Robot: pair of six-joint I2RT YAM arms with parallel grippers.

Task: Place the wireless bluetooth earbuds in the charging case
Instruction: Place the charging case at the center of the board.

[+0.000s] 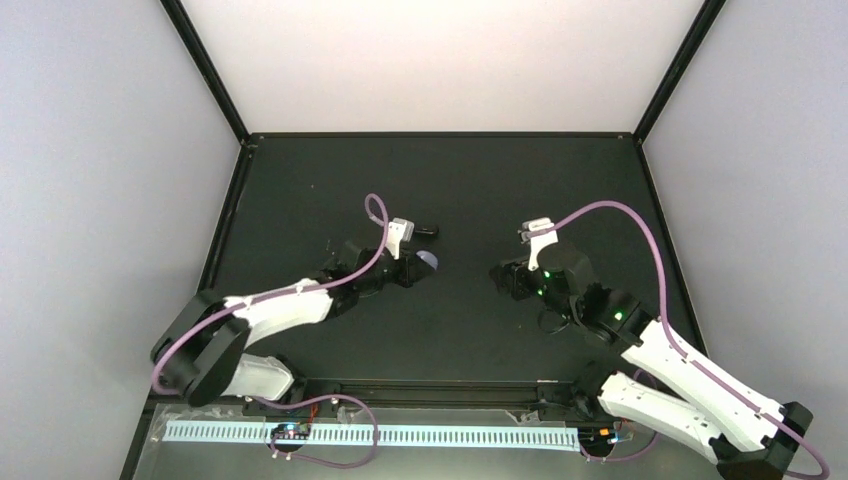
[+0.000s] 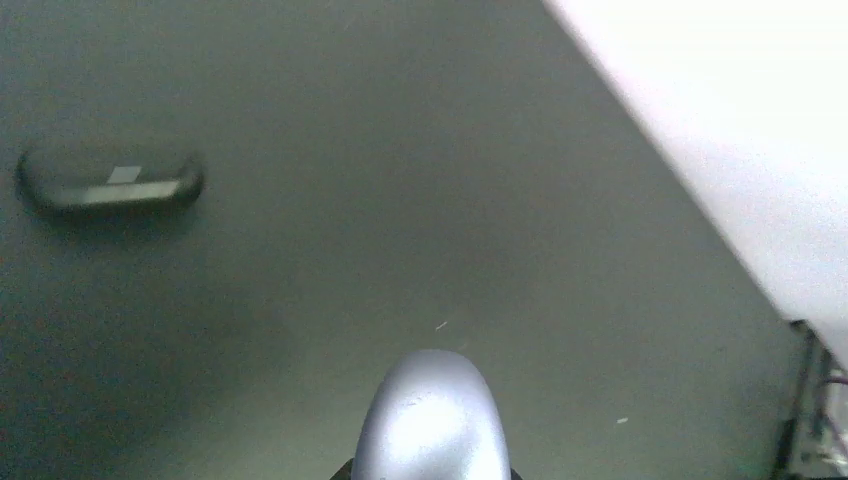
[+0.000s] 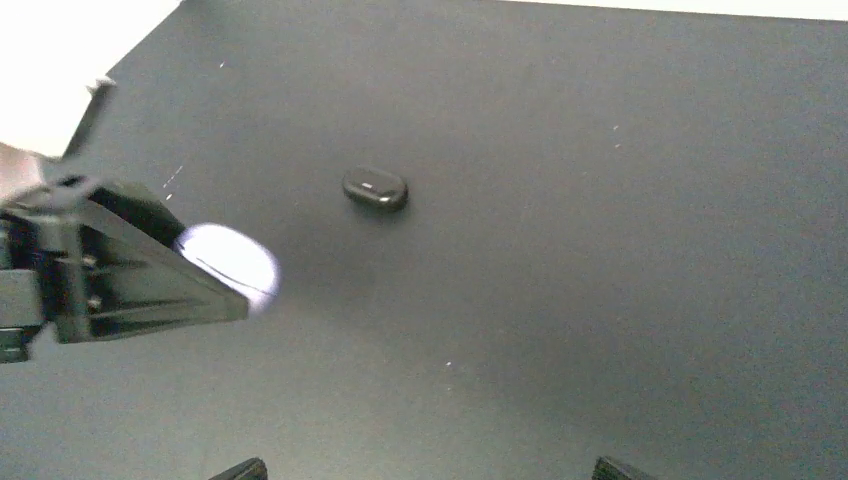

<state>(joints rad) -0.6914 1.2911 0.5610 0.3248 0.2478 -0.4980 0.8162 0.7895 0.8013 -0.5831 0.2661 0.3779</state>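
The lilac case will go down onto the clear spot before the black case (image 2: 330, 295) as my left gripper tips its fingers downward.
My left gripper (image 1: 415, 267) is shut on a pale lilac oval charging case (image 1: 429, 262) and holds it near the table's middle. In the left wrist view the case (image 2: 435, 415) fills the bottom centre, closed, with only the finger edges showing beside it. A black oval case (image 1: 426, 231) lies closed on the dark table just beyond it, and shows in the left wrist view (image 2: 110, 182) and the right wrist view (image 3: 375, 188). My right gripper (image 1: 503, 277) is open and empty, its fingertips (image 3: 240, 468) wide apart, facing the left gripper (image 3: 150, 280). No earbuds are in view.
The table (image 1: 450, 180) is a black mat with a raised black frame. White walls (image 1: 440, 60) close it in at the back and sides. The right arm's purple cable (image 1: 640, 225) arches above the right side.
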